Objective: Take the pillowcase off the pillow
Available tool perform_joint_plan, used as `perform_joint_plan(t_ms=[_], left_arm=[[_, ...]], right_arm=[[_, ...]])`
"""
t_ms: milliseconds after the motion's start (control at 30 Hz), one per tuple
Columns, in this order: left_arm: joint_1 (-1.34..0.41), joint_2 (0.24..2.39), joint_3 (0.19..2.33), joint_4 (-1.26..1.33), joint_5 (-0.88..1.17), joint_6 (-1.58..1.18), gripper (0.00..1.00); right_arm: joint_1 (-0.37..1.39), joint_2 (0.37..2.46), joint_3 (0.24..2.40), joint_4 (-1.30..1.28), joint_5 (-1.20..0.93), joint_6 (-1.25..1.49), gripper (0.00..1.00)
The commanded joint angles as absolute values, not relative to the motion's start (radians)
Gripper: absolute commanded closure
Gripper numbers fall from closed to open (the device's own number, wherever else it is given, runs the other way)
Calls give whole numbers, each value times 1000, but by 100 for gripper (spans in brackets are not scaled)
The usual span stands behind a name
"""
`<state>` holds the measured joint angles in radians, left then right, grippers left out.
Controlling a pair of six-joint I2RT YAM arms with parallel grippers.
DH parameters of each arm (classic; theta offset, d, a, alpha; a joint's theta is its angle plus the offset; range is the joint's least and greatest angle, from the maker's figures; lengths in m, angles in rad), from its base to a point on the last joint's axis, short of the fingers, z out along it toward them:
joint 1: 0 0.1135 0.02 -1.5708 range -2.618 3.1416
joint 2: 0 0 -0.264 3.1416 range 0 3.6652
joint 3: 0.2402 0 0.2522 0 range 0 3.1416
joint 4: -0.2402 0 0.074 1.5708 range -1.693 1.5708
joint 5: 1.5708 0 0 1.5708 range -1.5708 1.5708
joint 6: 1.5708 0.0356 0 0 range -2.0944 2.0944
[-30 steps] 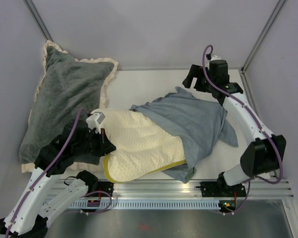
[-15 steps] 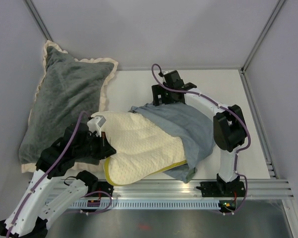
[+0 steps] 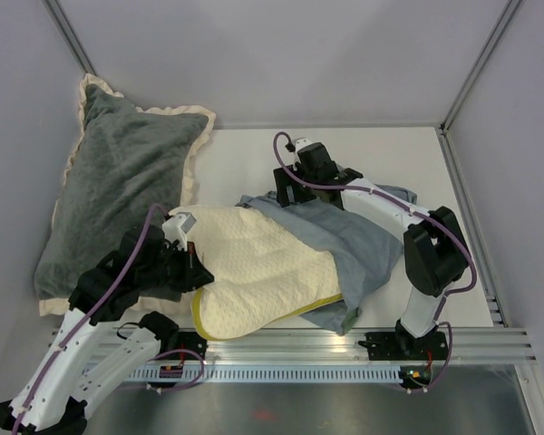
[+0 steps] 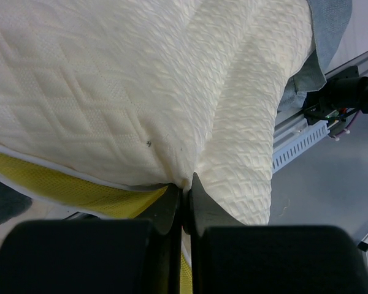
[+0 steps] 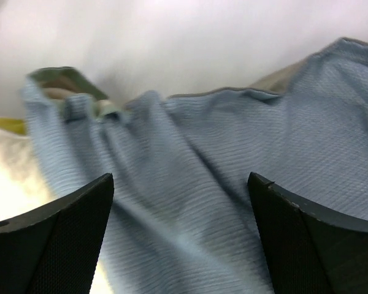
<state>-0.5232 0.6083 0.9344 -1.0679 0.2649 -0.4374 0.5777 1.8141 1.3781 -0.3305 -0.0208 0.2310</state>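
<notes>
The pillowcase's fold [image 3: 278, 202] lies ridged below my right gripper's open fingertips, so next I need to move my right gripper down toward the cream pillow [image 3: 254, 263] and close there.
The cream quilted pillow [image 3: 254, 263] with its yellow-green edge band lies at the table's front, its right end still under the grey-blue pillowcase [image 3: 354, 240]. My left gripper [image 3: 195, 263] is shut on the pillow's left edge; the left wrist view shows the jaws pinching the quilted cloth [image 4: 129, 92] at the seam [image 4: 185, 195]. My right gripper [image 3: 290, 192] is open, just above the pillowcase's far left edge. In the right wrist view the blue cloth [image 5: 233, 184] lies between the spread fingers [image 5: 55, 239], with a green-beige fold at the upper left.
A large dark grey plush pillow [image 3: 118, 181] with a cream ruffle leans in the back left corner. The aluminium rail [image 3: 344, 349] runs along the table's front edge. Grey walls close in the back and sides.
My right arm has swung from the back right corner to the left and down onto the pillowcase's far edge. The pillowcase's right side lies as before, now partly hidden by the arm. The left gripper stays clamped on the pillow.
</notes>
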Motion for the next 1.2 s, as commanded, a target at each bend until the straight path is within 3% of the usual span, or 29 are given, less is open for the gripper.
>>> perform_joint_plan(t_ms=[0,400,500,567,600,633,700,900,1167], left_arm=[[-523,612,933,-980,299,-443,98],[-523,600,937,-1002,301,-451,98],[-523,594,940,-1009,296,-453,98],[-523,591,942,-1014,293,-453,98],[-523,589,942,-1017,293,-453,98],[-523,588,942,-1019,290,-453,98],[-523,588,945,-1025,287,-453,98],[-522,575,974,-1052,250,-457,98],[-523,565,979,-1069,209,-468,98]], right_arm=[[636,1752,1371,-270,-20,212,3],[667,1916,1437,-305,146,225,5],[667,1966,1483,-325,231,253,13],[667,1985,1497,-327,325,270,32],[667,1986,1500,-324,362,278,51],[666,1991,1505,-330,398,296,81],[664,2003,1526,-348,520,307,100],[580,2036,1580,-452,785,354,100],[206,1918,1534,-589,720,511,100]])
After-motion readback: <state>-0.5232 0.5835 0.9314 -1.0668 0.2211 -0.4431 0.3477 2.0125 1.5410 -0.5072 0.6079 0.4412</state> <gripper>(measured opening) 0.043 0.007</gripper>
